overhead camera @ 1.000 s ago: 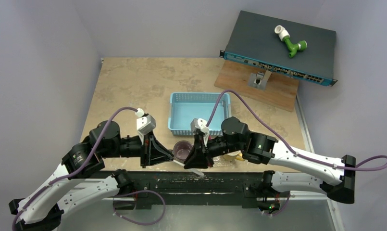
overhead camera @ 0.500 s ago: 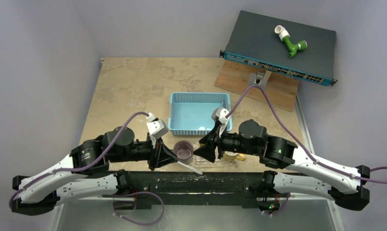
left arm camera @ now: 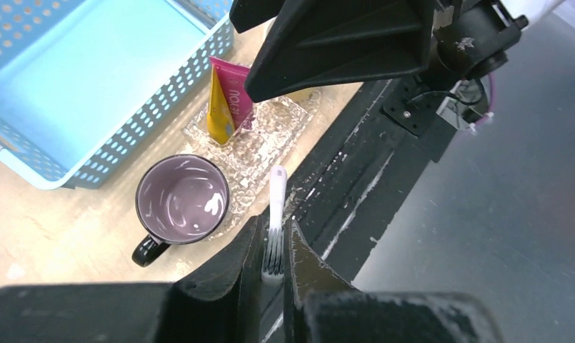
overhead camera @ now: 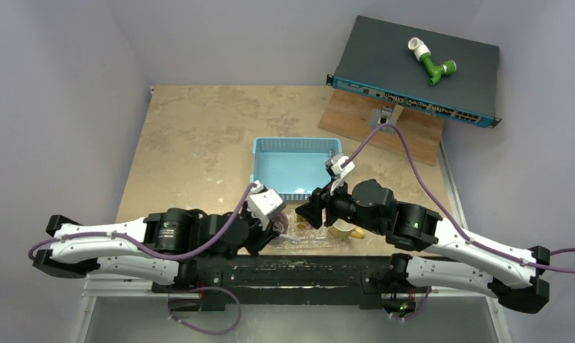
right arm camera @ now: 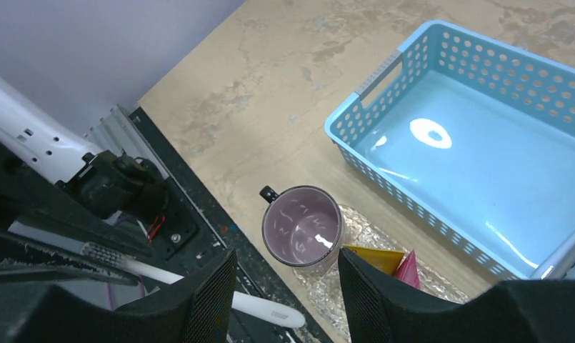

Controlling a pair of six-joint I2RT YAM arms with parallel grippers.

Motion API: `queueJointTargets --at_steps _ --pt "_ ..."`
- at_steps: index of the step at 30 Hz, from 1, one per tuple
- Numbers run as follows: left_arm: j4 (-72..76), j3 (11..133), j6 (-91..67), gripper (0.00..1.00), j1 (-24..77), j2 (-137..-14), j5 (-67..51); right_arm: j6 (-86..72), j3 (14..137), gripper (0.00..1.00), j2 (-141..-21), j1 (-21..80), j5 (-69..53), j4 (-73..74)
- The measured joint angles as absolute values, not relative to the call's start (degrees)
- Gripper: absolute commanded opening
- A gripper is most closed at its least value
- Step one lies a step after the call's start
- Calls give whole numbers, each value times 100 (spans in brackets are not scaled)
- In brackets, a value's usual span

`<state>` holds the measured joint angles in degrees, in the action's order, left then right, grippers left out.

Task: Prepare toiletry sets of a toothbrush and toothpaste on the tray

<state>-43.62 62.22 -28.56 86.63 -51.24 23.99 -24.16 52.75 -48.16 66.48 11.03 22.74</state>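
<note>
I will next lower my left gripper toward the yellow tube (left arm camera: pixel 217 114) and let go of the toothbrush, since the tray is below the gripper, to its right in the top view.
My left gripper (left arm camera: pixel 275 230) is shut on the bristle end of a thin white toothbrush (left arm camera: pixel 276 196). The handle points out over the near edge of the clear glittery tray (left arm camera: pixel 273 136). A yellow toothpaste tube (left arm camera: pixel 217 114) and a pink toothpaste tube (left arm camera: pixel 236 89) sit together on the tray. My right gripper (right arm camera: pixel 284 300) is open and empty above the tray, near a purple mug (right arm camera: pixel 302 227). From there the toothbrush (right arm camera: pixel 198 282), the yellow tube (right arm camera: pixel 373 259) and the pink tube (right arm camera: pixel 407 270) show below. From above, the left gripper (overhead camera: pixel 276 230) and right gripper (overhead camera: pixel 307 213) are close together.
A light-blue lattice basket (overhead camera: pixel 295 168) stands empty just behind the tray (overhead camera: pixel 320 240). The purple mug (left arm camera: pixel 182 198) stands at the tray's left end. A yellowish mug (overhead camera: pixel 345 230) sits under the right arm. A network switch (overhead camera: pixel 413 68) with a green pipe fitting (overhead camera: pixel 431 63) is far right.
The right gripper let go of the toothbrush and drew back up and to the right. The left arm swung right and carried the toothbrush to the tray's near edge.
</note>
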Motion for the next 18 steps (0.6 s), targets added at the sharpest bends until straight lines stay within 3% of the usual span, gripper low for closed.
queueJointTargets --at_steps 9,18 --pt "-4394 6418 -2943 0 9351 -5808 3734 -2536 5131 56 -4635 6648 1612 2324" --pt "-4254 6427 -2961 0 9432 -6141 4176 -2696 5028 56 -4460 6648 1944 2414"
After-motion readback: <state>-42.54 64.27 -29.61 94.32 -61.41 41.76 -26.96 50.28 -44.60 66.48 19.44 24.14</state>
